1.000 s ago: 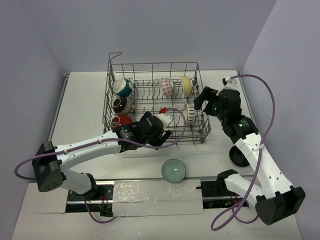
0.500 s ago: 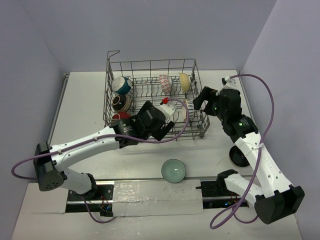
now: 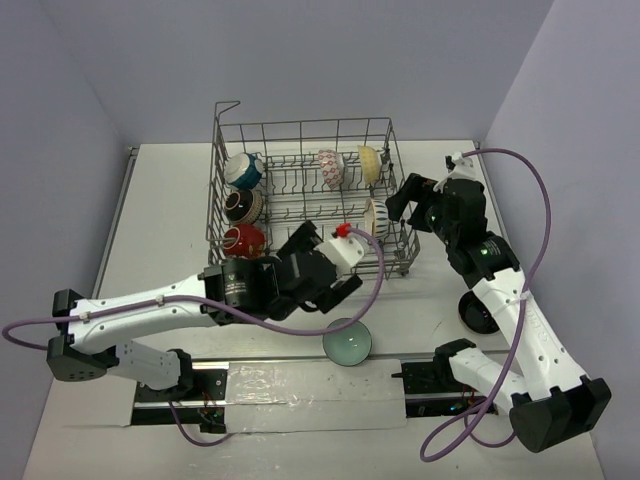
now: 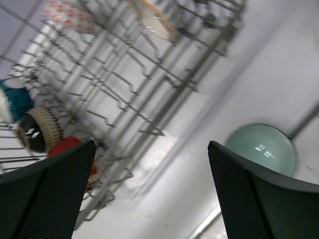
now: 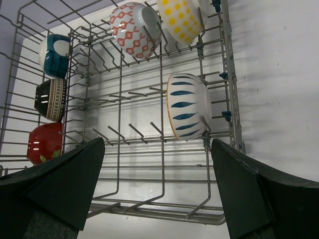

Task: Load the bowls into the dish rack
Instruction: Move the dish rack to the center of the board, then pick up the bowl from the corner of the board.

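Observation:
My open left gripper comes back from the rack's front side and down toward the bowl next, since the pale green bowl (image 3: 347,341) (image 4: 261,149) still sits outside the rack.
The dish rack (image 3: 300,124) stands at the back of the table with several bowls on edge between its tines: teal (image 3: 243,172), black-and-tan (image 3: 243,208), red (image 3: 243,241), red-patterned (image 3: 331,170), yellow-dotted (image 3: 371,163) and blue-striped (image 3: 377,218). A pale green bowl (image 3: 347,341) sits upright on the table in front of the rack. My left gripper (image 3: 338,288) hangs open and empty between the rack's front side and that bowl (image 4: 261,149). My right gripper (image 3: 405,200) is open and empty at the rack's right side, facing the blue-striped bowl (image 5: 187,105).
A purple cable (image 3: 370,255) loops from the left wrist past the rack's front right corner. Both arm bases and a taped strip (image 3: 310,382) line the near edge. Walls close in on the left, the back and the right.
My left arm has risen up out of the rack, over its front side by the green bowl. The rack shifted slightly left. The right arm has held still.

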